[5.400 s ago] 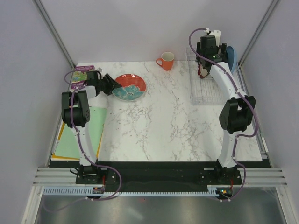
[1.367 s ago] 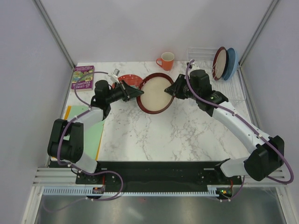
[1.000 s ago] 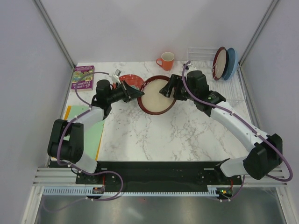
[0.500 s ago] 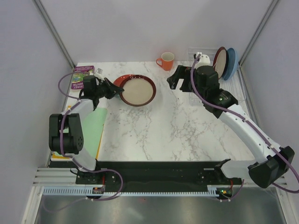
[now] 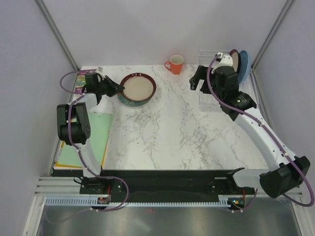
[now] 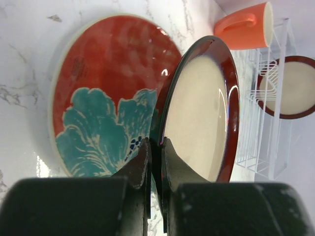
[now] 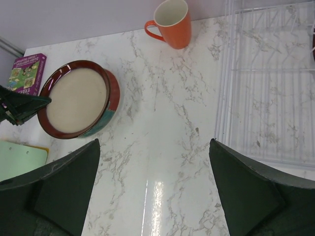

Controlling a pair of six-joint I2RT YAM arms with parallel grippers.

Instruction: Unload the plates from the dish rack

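My left gripper lowers the cream plate's near rim onto the red patterned plate next, because the cream plate still hangs tilted over it.
A cream plate with a dark red-brown rim point(image 5: 138, 87) point(image 6: 202, 113) point(image 7: 76, 98) hangs tilted just over the red patterned plate point(image 6: 98, 93) point(image 7: 107, 117) at the table's back left. My left gripper point(image 5: 117, 89) point(image 6: 156, 143) is shut on its near rim. The white wire dish rack point(image 5: 209, 101) point(image 7: 268, 93) point(image 6: 268, 128) stands at the back right. A second cream plate point(image 5: 235, 60) point(image 6: 290, 88) and a light blue plate point(image 5: 244, 66) stand upright in it. My right gripper point(image 5: 198, 84) point(image 7: 154, 141) hovers open and empty over bare marble, left of the rack.
An orange mug point(image 5: 174, 64) point(image 7: 171, 22) stands at the back centre. A purple book point(image 5: 84, 78) point(image 7: 27, 73) lies in the back left corner. Green and yellow sheets point(image 5: 93, 140) lie along the left edge. Grey walls enclose the table.
My right gripper let go of the cream plate, opened wide and drew back towards the rack. My left gripper carried the plate left and lowered it over the red patterned plate.
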